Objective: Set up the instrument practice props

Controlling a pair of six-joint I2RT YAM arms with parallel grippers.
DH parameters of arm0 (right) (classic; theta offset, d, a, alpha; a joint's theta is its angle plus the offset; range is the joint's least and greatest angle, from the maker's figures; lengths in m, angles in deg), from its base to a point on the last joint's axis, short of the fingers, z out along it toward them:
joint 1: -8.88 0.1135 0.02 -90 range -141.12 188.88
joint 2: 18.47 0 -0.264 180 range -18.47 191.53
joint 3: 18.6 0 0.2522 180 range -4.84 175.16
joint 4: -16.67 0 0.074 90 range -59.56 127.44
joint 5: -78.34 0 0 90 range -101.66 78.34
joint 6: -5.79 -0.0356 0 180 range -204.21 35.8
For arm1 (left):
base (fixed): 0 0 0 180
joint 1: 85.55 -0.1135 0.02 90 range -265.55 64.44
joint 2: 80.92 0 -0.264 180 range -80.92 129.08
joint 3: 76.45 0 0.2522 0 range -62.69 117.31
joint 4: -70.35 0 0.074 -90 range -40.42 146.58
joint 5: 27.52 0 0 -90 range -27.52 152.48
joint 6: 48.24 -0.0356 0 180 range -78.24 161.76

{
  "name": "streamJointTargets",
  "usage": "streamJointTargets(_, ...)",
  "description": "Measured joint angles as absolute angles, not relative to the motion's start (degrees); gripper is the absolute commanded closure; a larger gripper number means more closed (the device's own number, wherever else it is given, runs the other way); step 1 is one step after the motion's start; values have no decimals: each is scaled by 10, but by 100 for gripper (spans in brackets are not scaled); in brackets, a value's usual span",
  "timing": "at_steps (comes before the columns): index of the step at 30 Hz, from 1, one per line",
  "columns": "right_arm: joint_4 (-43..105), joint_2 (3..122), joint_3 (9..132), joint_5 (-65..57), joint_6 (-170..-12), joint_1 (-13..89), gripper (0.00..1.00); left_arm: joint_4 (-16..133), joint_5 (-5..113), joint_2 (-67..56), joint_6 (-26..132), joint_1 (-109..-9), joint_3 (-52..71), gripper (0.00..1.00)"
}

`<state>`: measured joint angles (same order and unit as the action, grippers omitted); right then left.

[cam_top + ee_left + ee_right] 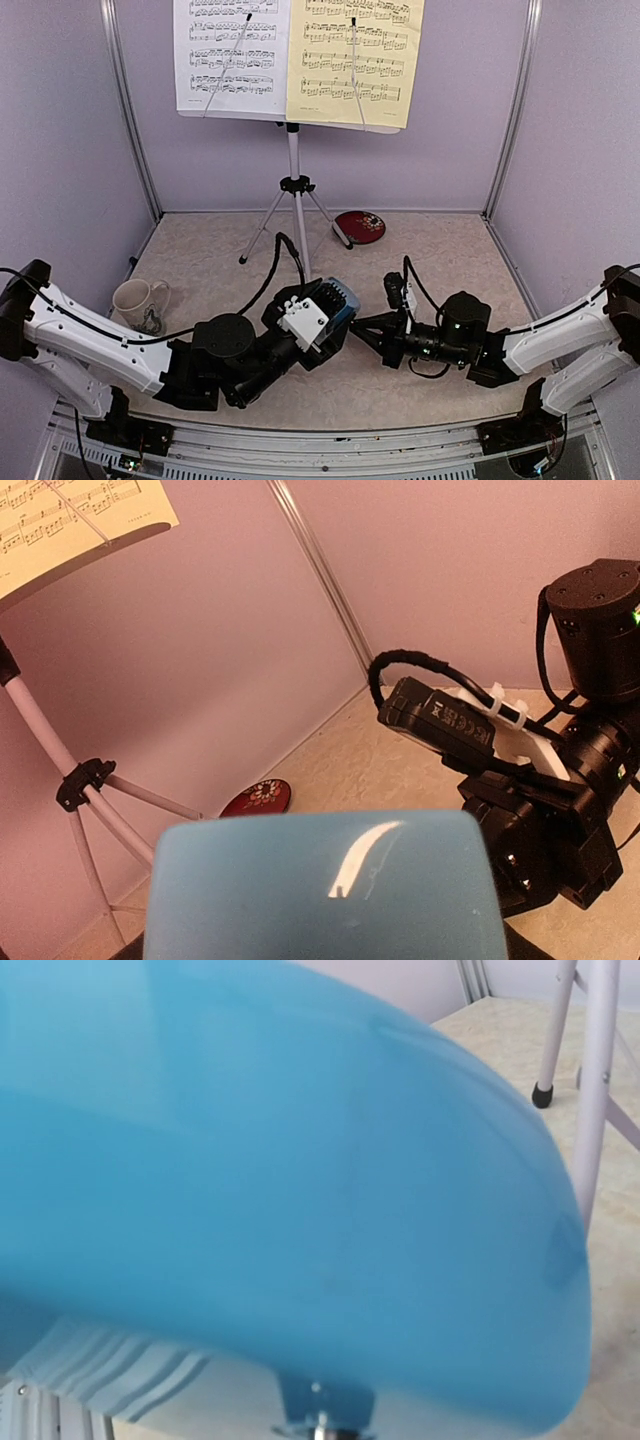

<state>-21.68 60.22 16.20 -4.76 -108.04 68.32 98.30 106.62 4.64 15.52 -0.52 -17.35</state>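
The metronome (340,298) still hangs above the table. It will next be lowered by my left gripper, toward the right in the top view, onto the bare table and released.
The white music stand (293,170) stands on its silver tripod at the back. It holds a white sheet (232,55) and a yellow sheet (355,60). My left gripper (325,315) holds the small blue metronome (340,298) well above the table's middle. The metronome's blue body fills the bottom of the left wrist view (320,890) and hides the fingers. My right gripper (362,328) is right against the metronome's right side. The metronome fills the right wrist view (280,1160), so that gripper's fingers are hidden.
A white patterned mug (135,300) stands at the left. A red round plate (360,227) lies by the back wall next to the tripod's right leg. The tripod's legs (597,1090) spread close behind both grippers. Lilac walls enclose the table.
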Motion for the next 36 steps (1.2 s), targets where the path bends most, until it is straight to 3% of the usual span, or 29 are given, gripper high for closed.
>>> streamJointTargets(16,-265,597,135,-12,-1134,660,100,1008,1058,50,142,-3,-182,62)
streamJointTargets(22,-229,593,145,-3,-1113,651,66,992,1052,63,162,-17,-168,62)
streamJointTargets(36,-121,434,74,-18,-1102,643,24,906,942,164,318,-121,-121,61)
